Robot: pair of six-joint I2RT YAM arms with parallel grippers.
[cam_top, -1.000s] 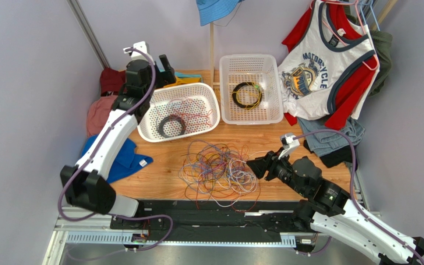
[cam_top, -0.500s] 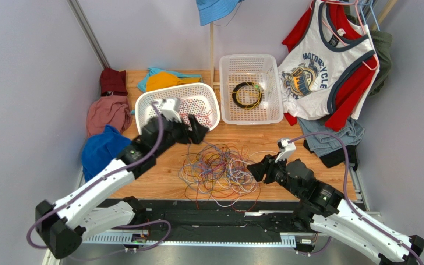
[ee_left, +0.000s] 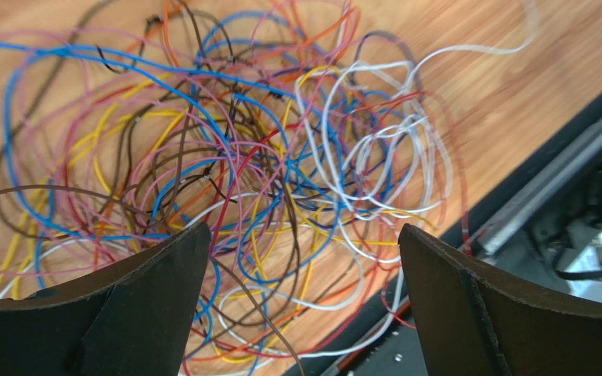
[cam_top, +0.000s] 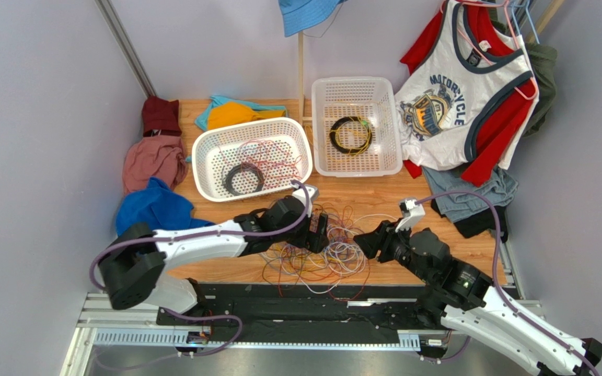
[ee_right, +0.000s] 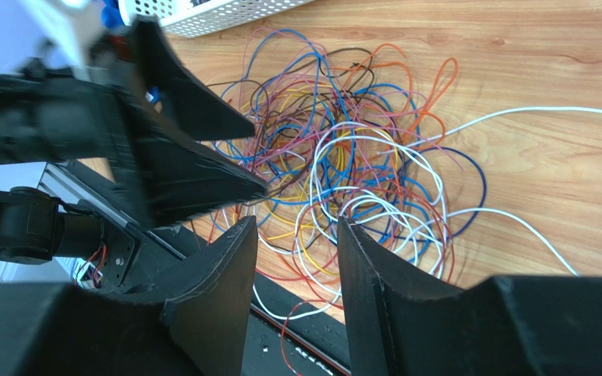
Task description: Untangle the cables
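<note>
The left gripper moves down into the knot next, then closes on the pink-red cable (ee_left: 241,168), which runs over other cables ahead of the gripper's fingers.
The cables (cam_top: 320,251) lie in a messy knot of yellow, orange, pink, red, white, blue and brown wires on the wooden table near its front edge. They fill the left wrist view (ee_left: 265,164) and the right wrist view (ee_right: 343,164). My left gripper (cam_top: 320,233) hangs over the left side of the knot, open and empty (ee_left: 304,251). My right gripper (cam_top: 365,241) is at the knot's right edge, jaws partly open with nothing between them (ee_right: 296,227). Some strands hang over the table's front edge.
A white basket (cam_top: 253,157) holds a black coil and loose red wires. A second white basket (cam_top: 357,125) holds a black and yellow coil. Clothes lie at the left (cam_top: 155,207) and hang at the right (cam_top: 469,102). A black rail (cam_top: 296,301) runs along the front.
My left arm swung from the left basket down and right to hover over the knot. My right gripper barely moved beside the knot.
</note>
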